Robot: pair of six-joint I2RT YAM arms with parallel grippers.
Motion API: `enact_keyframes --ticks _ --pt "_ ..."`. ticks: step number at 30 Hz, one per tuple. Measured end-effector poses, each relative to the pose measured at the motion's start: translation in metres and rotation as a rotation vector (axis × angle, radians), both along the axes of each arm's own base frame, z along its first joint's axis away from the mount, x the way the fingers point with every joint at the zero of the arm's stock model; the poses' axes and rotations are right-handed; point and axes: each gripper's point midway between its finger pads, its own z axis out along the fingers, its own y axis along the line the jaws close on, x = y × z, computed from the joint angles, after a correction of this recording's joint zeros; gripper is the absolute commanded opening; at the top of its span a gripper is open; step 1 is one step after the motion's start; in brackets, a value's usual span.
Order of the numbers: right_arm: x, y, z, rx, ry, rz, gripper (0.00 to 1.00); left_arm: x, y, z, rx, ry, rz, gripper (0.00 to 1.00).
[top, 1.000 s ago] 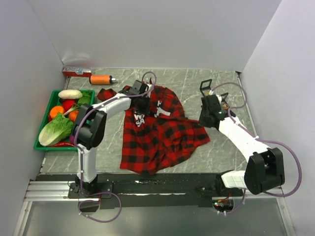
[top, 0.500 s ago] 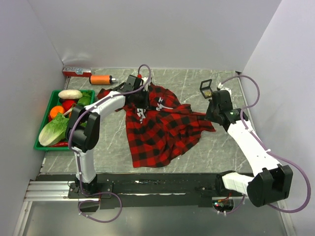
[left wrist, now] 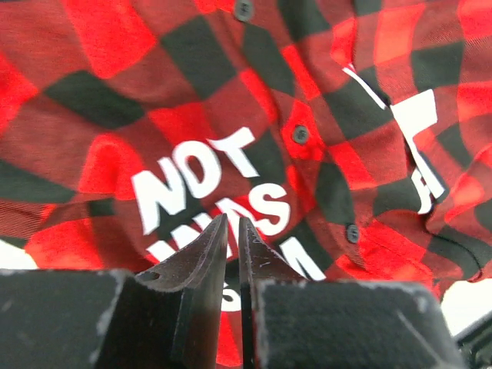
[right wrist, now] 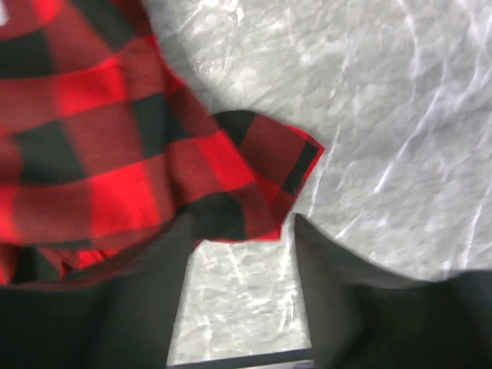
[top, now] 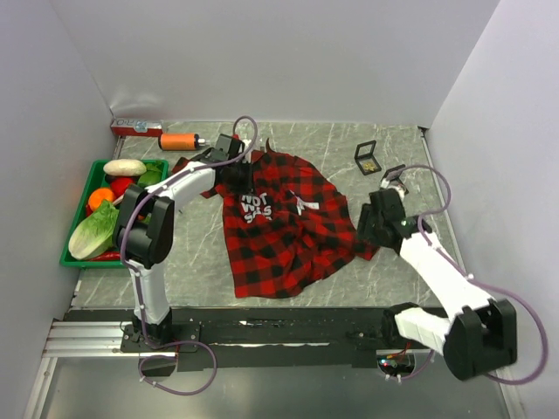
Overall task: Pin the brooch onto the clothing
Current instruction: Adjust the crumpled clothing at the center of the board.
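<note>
My right gripper shifts left in the top view next, lowering onto the plaid clothing inside the clothing's edge, since the clothing lies beside my open fingers.
The clothing [top: 293, 223], a red-and-black plaid shirt, lies spread on the table with its white lettering [top: 254, 207] facing up. My left gripper [top: 242, 173] hovers at the collar end. In the left wrist view it [left wrist: 232, 223] stands barely open, with a thin slit between its fingers and nothing in it. The lettering [left wrist: 207, 188] is just past the tips. My right gripper [top: 365, 234] is at the shirt's right edge. It [right wrist: 243, 223] is open wide, with a sleeve corner [right wrist: 261, 177] lying at its fingertips, not pinched. A small black box [top: 368, 157] at the far right holds a gold piece, seemingly the brooch.
A green crate [top: 77, 258] of vegetables stands at the left edge. An orange bottle [top: 179, 140] and a red box [top: 133, 128] lie along the back wall. Grey walls close the table in on three sides.
The shirt has been pulled flatter, so the lettering now shows. My right gripper opened, let go of the sleeve and drew back toward the near side. My left gripper shifted toward the back left and loosened.
</note>
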Motion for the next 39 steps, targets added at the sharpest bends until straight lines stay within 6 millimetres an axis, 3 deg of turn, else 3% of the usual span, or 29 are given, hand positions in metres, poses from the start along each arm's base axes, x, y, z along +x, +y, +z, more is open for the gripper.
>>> enact_keyframes --ticks 2,6,12,13,16,21,24,26,30,34,37,39 --pt "-0.009 0.012 0.003 -0.007 -0.032 0.041 0.71 0.003 0.004 -0.001 0.01 -0.004 0.014 0.16" --pt "-0.023 0.054 0.014 0.031 -0.099 0.168 0.66 0.006 0.009 -0.001 0.021 -0.009 0.03 0.19" --pt "-0.037 0.104 -0.003 0.062 -0.068 0.301 0.52 0.001 0.002 -0.002 0.028 -0.013 0.01 0.69" --pt "-0.037 0.11 -0.009 0.057 -0.049 0.313 0.51 -0.002 -0.001 -0.001 0.034 -0.016 0.008 0.84" --pt "-0.036 0.123 -0.032 0.022 0.018 0.341 0.49 -0.016 -0.014 0.009 0.057 -0.048 -0.014 0.96" --pt "-0.026 0.134 -0.055 -0.034 0.079 0.338 0.47 -0.053 -0.026 0.054 0.03 -0.154 -0.028 0.96" --pt "-0.018 0.139 -0.061 -0.041 0.08 0.332 0.47 -0.075 -0.013 0.08 -0.027 -0.223 0.024 0.96" --pt "-0.014 0.143 -0.065 -0.04 0.079 0.333 0.47 -0.092 0.004 0.086 -0.052 -0.245 0.079 0.96" --pt "-0.007 0.148 -0.071 -0.049 0.081 0.325 0.51 -0.119 0.032 0.061 -0.058 -0.204 0.185 0.96" --pt "0.002 0.151 -0.077 -0.068 0.086 0.3 0.46 -0.148 0.05 0.008 -0.007 -0.072 0.247 0.97" --pt "0.007 0.152 -0.078 -0.078 0.081 0.287 0.32 -0.168 0.062 -0.019 0.031 0.012 0.284 0.99" --pt "0.008 0.151 -0.077 -0.083 0.075 0.276 0.2 -0.177 0.068 -0.029 0.05 0.047 0.306 0.94"
